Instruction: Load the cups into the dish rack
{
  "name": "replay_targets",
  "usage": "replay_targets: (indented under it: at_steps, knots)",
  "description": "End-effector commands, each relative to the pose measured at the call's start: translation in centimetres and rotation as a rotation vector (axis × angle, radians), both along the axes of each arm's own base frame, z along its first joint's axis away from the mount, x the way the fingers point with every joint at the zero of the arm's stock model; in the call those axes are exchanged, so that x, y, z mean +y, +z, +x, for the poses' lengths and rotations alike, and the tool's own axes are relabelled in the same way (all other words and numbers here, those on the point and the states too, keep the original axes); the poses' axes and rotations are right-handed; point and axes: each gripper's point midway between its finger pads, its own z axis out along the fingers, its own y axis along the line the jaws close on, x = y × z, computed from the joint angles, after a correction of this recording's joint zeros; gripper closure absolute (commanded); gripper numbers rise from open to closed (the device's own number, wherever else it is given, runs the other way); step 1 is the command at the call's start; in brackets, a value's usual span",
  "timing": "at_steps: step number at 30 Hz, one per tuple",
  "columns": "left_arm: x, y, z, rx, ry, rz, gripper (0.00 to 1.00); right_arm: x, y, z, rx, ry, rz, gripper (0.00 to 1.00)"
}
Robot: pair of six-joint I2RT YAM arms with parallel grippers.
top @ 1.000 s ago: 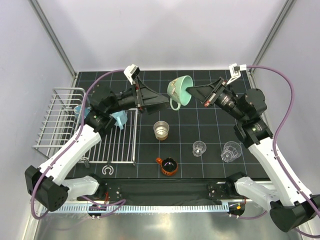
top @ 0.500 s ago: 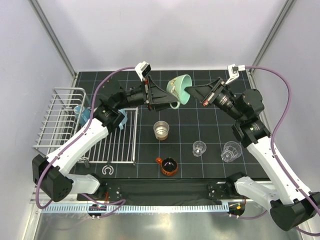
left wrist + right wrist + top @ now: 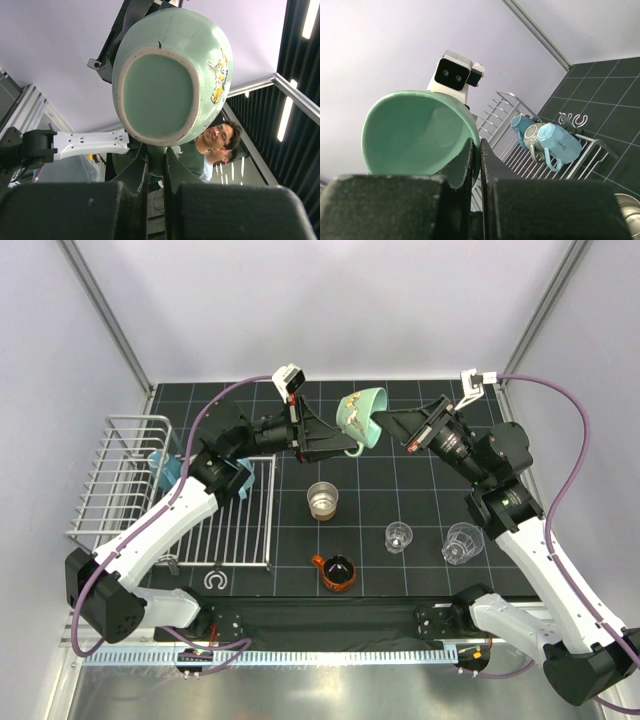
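My left gripper should swing down and release the mint green cup on the rack's bare slats, because they are below it and to its left in the top view.
A mint green cup (image 3: 362,417) hangs in mid-air over the back of the mat, held from both sides. My right gripper (image 3: 384,423) is shut on its rim (image 3: 470,131), one finger inside the cup. My left gripper (image 3: 341,448) is shut on the cup's handle (image 3: 156,156), under the cup's base (image 3: 157,92). On the mat stand a steel cup (image 3: 323,500), two clear cups (image 3: 399,536) (image 3: 462,542) and an orange cup (image 3: 336,571). The dish rack (image 3: 110,475) at the left holds a light blue cup (image 3: 559,142), a grey one (image 3: 536,134) and a blue one (image 3: 521,125).
The rack's flat slatted part (image 3: 235,532) lies between its basket and the steel cup. White walls and metal posts close in the mat on the left, back and right. Both arm bases sit at the near edge.
My left gripper has reached under the green cup and shut on its handle. The cup has tipped slightly. The right gripper has kept its hold on the rim.
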Motion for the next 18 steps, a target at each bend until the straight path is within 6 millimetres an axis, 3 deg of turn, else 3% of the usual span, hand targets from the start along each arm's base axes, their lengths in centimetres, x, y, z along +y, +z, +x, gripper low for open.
replay_targets:
  at_steps: [1,3,4,6,9,10,12,13,16,17,18]
  knots:
    - [0.4,2.2,0.6,-0.07,0.071,-0.049,1.0,0.9,0.4,-1.6,-0.064,0.055,-0.038,0.92]
    - [0.4,1.2,0.9,-0.043,0.093,0.005,1.0,0.5,-0.5,-1.2,-0.03,0.02,-0.071,0.78]
    - [0.5,0.9,1.0,-0.09,0.113,0.032,1.0,0.2,-1.5,-1.1,-0.007,0.0,-0.116,0.57]
    - [0.8,-1.0,1.5,-0.054,0.158,0.151,1.0,-1.0,-2.7,-0.5,0.035,-0.084,-0.172,0.35]
    - [2.1,-3.5,2.0,-0.11,0.24,0.307,1.0,-4.3,-6.9,0.7,0.18,-0.265,-0.345,0.25]
    - [2.9,-5.7,2.3,-0.055,0.285,0.406,1.0,-5.5,-9.5,0.3,0.279,-0.305,-0.426,0.2]
    - [4.0,-8.1,2.5,-0.084,0.325,0.514,1.0,-7.9,-11.9,0.5,0.353,-0.412,-0.521,0.19]
    - [4.9,-10.4,2.2,-0.049,0.329,0.604,1.0,-8.5,-13.8,-0.2,0.409,-0.412,-0.582,0.19]
    - [8.3,-14.6,2.8,-0.043,0.433,0.835,1.0,-9.8,-16.6,-1.3,0.493,-0.43,-0.665,0.21]
    - [11.2,-17.3,2.8,0.005,0.51,1.003,1.0,-9.9,-17.1,-1.5,0.509,-0.426,-0.673,0.21]
    - [12.9,-18.6,2.8,0.027,0.557,1.09,1.0,-10.0,-17.4,-1.7,0.517,-0.429,-0.68,0.21]
